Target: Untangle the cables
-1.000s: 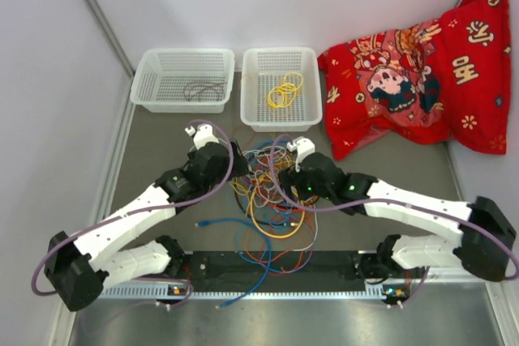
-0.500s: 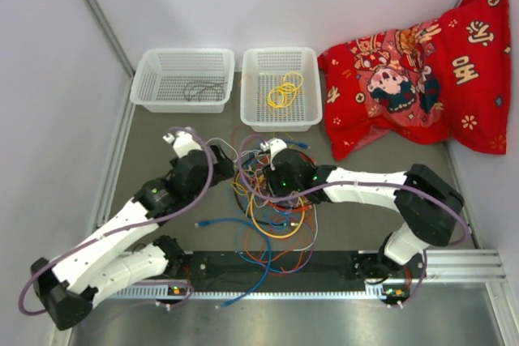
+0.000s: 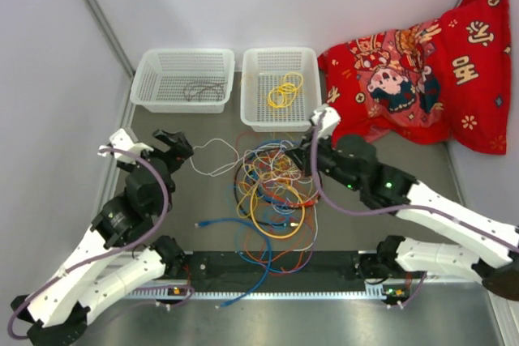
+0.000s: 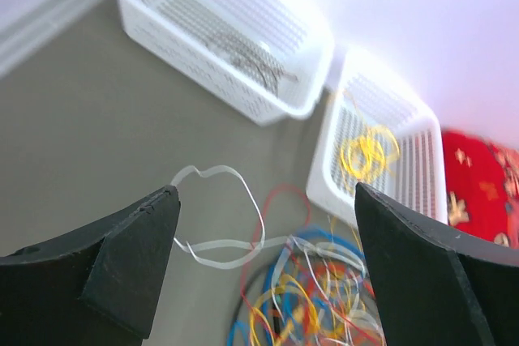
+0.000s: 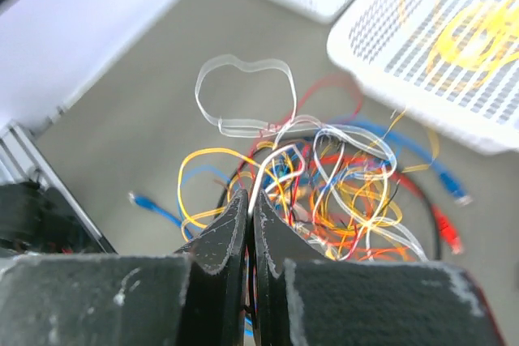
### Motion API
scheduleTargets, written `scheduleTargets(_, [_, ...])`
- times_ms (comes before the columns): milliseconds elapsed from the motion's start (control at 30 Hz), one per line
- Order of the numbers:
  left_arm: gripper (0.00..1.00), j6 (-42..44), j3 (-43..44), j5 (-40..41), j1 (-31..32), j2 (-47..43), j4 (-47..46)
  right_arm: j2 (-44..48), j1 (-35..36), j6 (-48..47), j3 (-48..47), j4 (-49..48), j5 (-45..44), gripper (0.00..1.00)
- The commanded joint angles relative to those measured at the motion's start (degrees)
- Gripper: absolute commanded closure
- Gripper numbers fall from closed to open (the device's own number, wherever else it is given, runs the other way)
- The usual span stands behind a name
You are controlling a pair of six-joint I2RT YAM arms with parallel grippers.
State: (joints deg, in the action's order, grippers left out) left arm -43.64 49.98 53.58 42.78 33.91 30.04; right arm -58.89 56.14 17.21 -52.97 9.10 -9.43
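Next, my left gripper moves down and to the right in the top view onto the black cable's outer bend, because the bend bows out at the heap's edge.
The cables (image 3: 272,192) lie in a tangled heap of yellow, orange, blue, red, white and black loops in the middle of the table. One pale white loop (image 3: 212,156) trails out of the heap to the left. My right gripper (image 3: 315,166) is at the heap's right edge. In the right wrist view my right gripper (image 5: 252,198) is shut on a thin white cable (image 5: 272,163) that rises from the tangle (image 5: 349,192). My left gripper (image 3: 174,145) stands wide open left of the white loop. In its own view my left gripper (image 4: 266,192) holds nothing, and the white loop (image 4: 243,245) lies beyond its fingers.
Two white mesh baskets stand at the back: the left basket (image 3: 182,61) holds a dark cable (image 3: 203,89), the right basket (image 3: 280,58) a yellow one (image 3: 284,91). A red patterned cushion (image 3: 413,87) fills the back right corner. A blue plug end (image 3: 203,223) lies near the front rail (image 3: 324,263).
My right gripper closed on a white cable and rose up and to the right. My left arm pulled away left, out of the tangle, still open. The white loop now lies spread out to the left.
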Motion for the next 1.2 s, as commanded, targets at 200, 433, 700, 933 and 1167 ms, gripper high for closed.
scheduleTargets(200, [0.05, 11.73, 2.49, 7.34, -0.07, 0.71, -10.27, 9.32, 0.72, -2.18, -8.9, 12.95, -1.91, 1.0])
scheduleTargets(433, [0.05, 9.55, 1.09, -10.28, -0.16, 8.26, -10.53, 10.2, 0.72, -2.71, -14.0, 14.19, -0.76, 1.0])
scheduleTargets(700, [0.09, 2.95, -4.44, -34.32, -0.16, 17.15, -17.29, 12.57, 0.73, 0.1, -11.98, 13.92, -0.85, 1.0])
scheduleTargets(933, [0.1, 1.71, -4.81, -39.6, -0.42, 23.56, -23.89, 15.56, 0.73, 1.77, -11.63, 16.03, -0.59, 1.0])
scheduleTargets(1167, [0.13, -0.39, -3.39, -35.13, -3.49, 25.15, -13.97, 19.16, 0.64, 2.04, -10.14, 17.79, -4.45, 1.0])
